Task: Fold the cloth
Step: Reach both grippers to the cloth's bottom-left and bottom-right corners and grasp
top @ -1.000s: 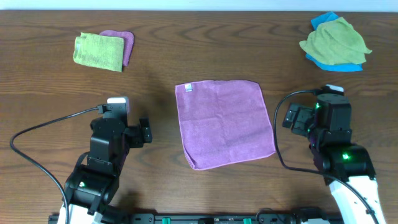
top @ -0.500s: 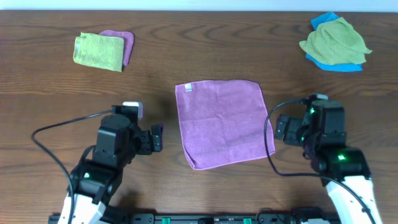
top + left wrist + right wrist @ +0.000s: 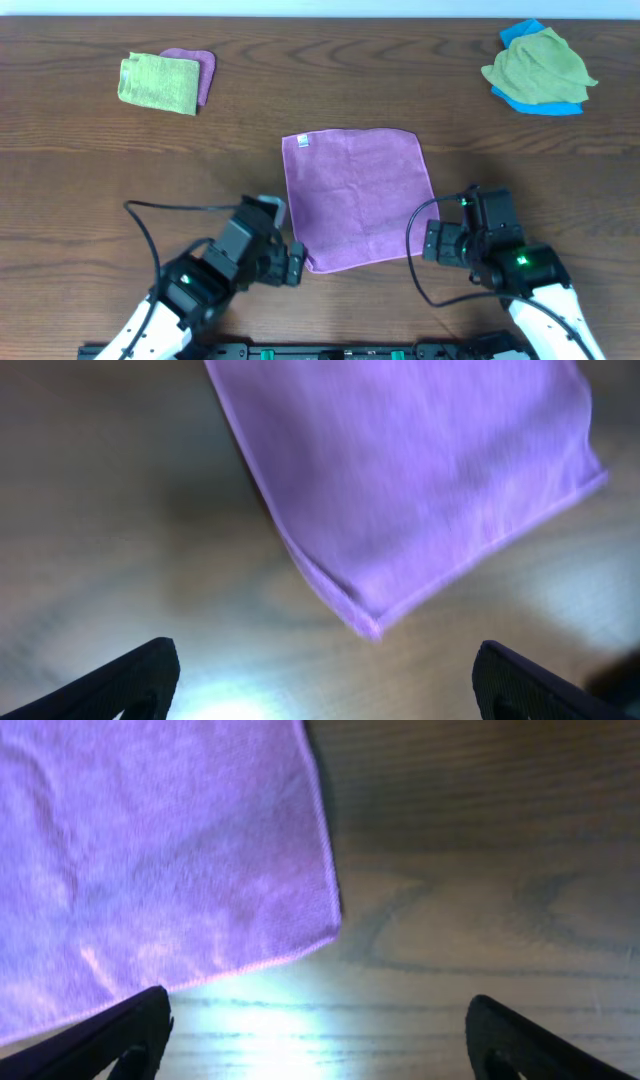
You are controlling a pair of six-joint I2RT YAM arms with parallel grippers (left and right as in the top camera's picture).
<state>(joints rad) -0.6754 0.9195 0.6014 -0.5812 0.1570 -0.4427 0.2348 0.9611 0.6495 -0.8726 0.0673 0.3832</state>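
My left gripper will next go down and to its right in the overhead view, onto the cloth's near corner [image 3: 312, 267] [image 3: 364, 618] below it, and close.
The cloth [image 3: 360, 195] is a lilac-purple square lying flat mid-table, its white label [image 3: 302, 142] at the far left corner. My left gripper [image 3: 297, 263] is open just left of the cloth's near left corner. In the left wrist view that corner [image 3: 372, 628] sits above the gap between the dark fingertips [image 3: 130, 680], and my left gripper [image 3: 325, 685] holds nothing. My right gripper [image 3: 430, 243] is open beside the near right corner. In the right wrist view the cloth [image 3: 150, 850] fills the upper left, and my right gripper [image 3: 320, 1045] is over bare wood, empty.
A folded lime-green cloth [image 3: 158, 82] lies on another purple cloth [image 3: 205, 72] at the far left. A crumpled green cloth [image 3: 540, 65] over a blue one [image 3: 520, 35] lies at the far right. Black cables trail behind both arms.
Both arms have swung inward and toward the table's front edge. The left gripper now sits by the cloth's near left corner, the right by its near right corner. The cloth has not moved.
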